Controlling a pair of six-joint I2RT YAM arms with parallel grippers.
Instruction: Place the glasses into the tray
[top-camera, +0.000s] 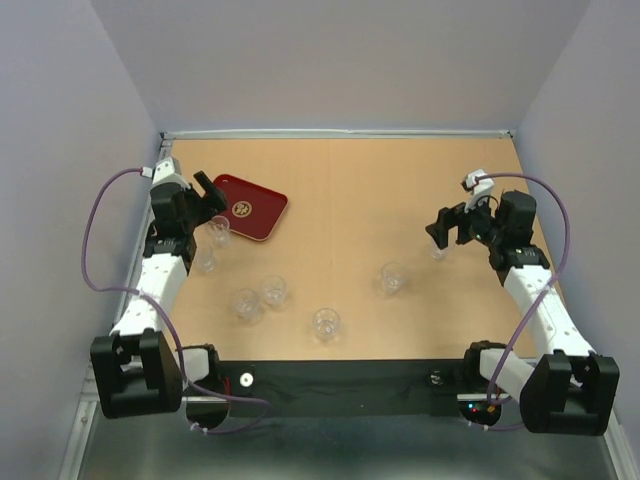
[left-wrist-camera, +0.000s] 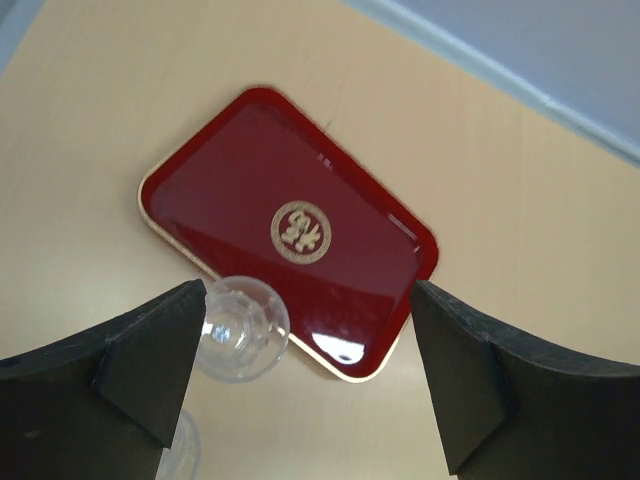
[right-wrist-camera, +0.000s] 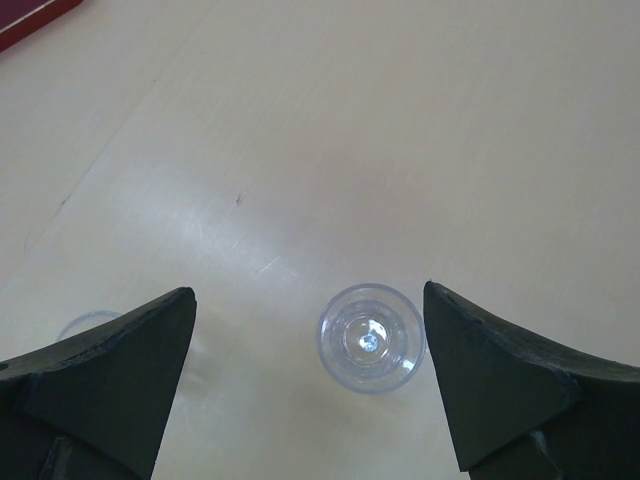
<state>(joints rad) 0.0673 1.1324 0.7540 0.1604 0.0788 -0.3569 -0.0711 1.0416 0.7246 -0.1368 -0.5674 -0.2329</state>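
I need to move my left gripper down and to the left in the wrist view, onto the tray-side glass's rim (top-camera: 214, 231) (left-wrist-camera: 212, 332), because the glass stands below my gripper on that side.
The dark red tray (top-camera: 252, 207) with a gold emblem lies at the far left with nothing in it; the left wrist view shows it too (left-wrist-camera: 350, 260). My left gripper (top-camera: 212, 198) is open and empty above the tray's near-left edge. One clear glass (left-wrist-camera: 240, 328) stands on the table against the tray's rim, beside my left finger. My right gripper (top-camera: 447, 231) is open over a glass (right-wrist-camera: 370, 338), which stands between the fingers, nearer the right one. Other glasses stand on the table (top-camera: 207, 262), (top-camera: 245, 303), (top-camera: 273, 291).
Four more glasses stand at mid-table (top-camera: 326, 322), (top-camera: 393, 277). A glass (right-wrist-camera: 90, 325) shows partly behind my right gripper's left finger. The table's back edge meets a grey wall (top-camera: 340, 132). A black strip (top-camera: 330, 385) runs along the near edge.
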